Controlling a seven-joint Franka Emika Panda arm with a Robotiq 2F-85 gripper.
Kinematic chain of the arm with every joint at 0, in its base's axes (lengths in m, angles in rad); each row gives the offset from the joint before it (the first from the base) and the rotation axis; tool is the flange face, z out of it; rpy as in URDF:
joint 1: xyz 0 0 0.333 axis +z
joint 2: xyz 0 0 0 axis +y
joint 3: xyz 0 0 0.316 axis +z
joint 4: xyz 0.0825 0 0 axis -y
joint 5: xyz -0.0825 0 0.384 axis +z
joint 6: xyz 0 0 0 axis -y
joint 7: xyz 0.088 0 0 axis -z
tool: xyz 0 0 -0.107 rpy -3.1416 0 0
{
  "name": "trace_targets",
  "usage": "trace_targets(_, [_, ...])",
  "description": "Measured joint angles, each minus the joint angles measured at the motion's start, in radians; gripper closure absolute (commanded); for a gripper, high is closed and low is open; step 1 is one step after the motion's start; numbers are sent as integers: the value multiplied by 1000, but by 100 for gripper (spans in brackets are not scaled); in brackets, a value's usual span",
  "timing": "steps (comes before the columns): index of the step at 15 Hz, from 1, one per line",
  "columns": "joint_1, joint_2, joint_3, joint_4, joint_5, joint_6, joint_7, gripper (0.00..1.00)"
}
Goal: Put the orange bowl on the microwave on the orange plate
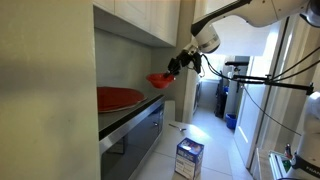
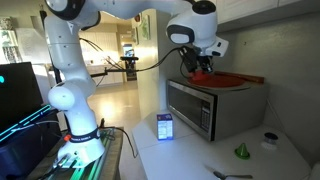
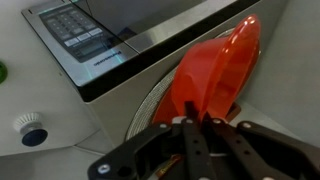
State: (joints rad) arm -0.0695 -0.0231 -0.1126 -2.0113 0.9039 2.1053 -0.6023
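Note:
I will next move my gripper away from my base, past the near edge of the orange plate [image 1: 119, 98], and bring the bowl down onto the plate.
The small orange bowl [image 1: 158, 80] hangs tilted in my gripper [image 1: 172, 68], in the air just off the near edge of the large flat orange plate [image 1: 118, 97]. The plate lies on top of the steel-fronted microwave [image 2: 195, 108]. In an exterior view the gripper [image 2: 203, 66] holds the bowl [image 2: 203, 75] above the microwave's top front corner, beside the plate [image 2: 238, 79]. In the wrist view the fingers [image 3: 190, 122] are shut on the bowl's rim [image 3: 215, 70], with the microwave's keypad and door [image 3: 130, 40] below.
A small blue-and-white box [image 2: 165, 127] stands on the surface in front of the microwave, also seen in an exterior view [image 1: 189, 157]. A green cone [image 2: 241, 151], a white round object [image 2: 268, 140] and a metal utensil [image 2: 232, 176] lie nearby. Cabinets [image 1: 140, 20] hang overhead.

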Motion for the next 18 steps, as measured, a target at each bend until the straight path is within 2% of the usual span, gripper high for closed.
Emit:
trace_targets(5, [18,233,66,199,101,63,21,99])
trace_targets(10, [37,432,132,387,102,121,91,99])
trace_targets(14, [52,532,162,524,83,123,161,99])
trace_targets(18, [63,590,176,611,37,123,218,99])
